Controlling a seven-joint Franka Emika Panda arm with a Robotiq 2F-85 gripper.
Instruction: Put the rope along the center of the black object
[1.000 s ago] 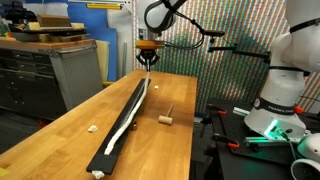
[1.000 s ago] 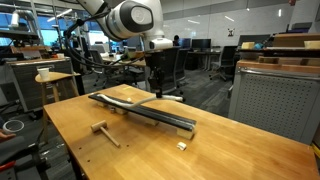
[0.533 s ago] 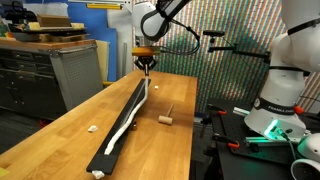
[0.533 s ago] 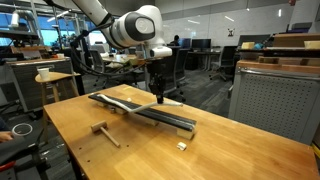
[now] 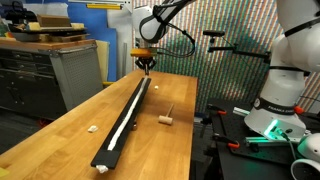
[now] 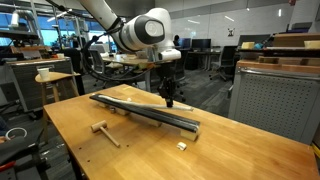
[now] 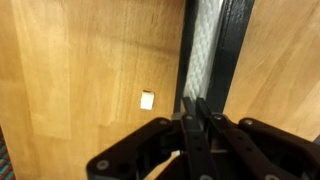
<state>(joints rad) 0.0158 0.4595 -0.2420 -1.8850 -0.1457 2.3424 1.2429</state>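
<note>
I need to lower my gripper with the rope's end onto the black object's far end (image 6: pixel 180 122) next and let go of the rope there, because that black surface is below my gripper.
The black object (image 5: pixel 103 159) is a long narrow strip that runs down the wooden table away from the camera; it also shows in the exterior view from the side (image 6: pixel 150 113) and in the wrist view (image 7: pixel 236 50). The rope (image 5: pixel 128 115) is a white cord that lies lengthwise on the strip. My gripper (image 5: pixel 146 67) is over the strip's far end, which is the end at the table edge in an exterior view (image 6: pixel 168 101). In the wrist view the gripper (image 7: pixel 197 108) is shut on the rope (image 7: pixel 205 45), which runs straight ahead along the strip.
A small wooden block with a handle (image 5: pixel 166 119) lies beside the strip, also seen in an exterior view (image 6: pixel 100 129). A small pale scrap (image 5: pixel 91 127) lies on the other side of the strip (image 6: pixel 182 145) (image 7: pixel 147 99). A grey cabinet (image 5: pixel 75 65) stands beside the table.
My gripper has moved along the strip toward its end with the rope in it. The rope, which bowed off one side, now lies straighter on the strip.
</note>
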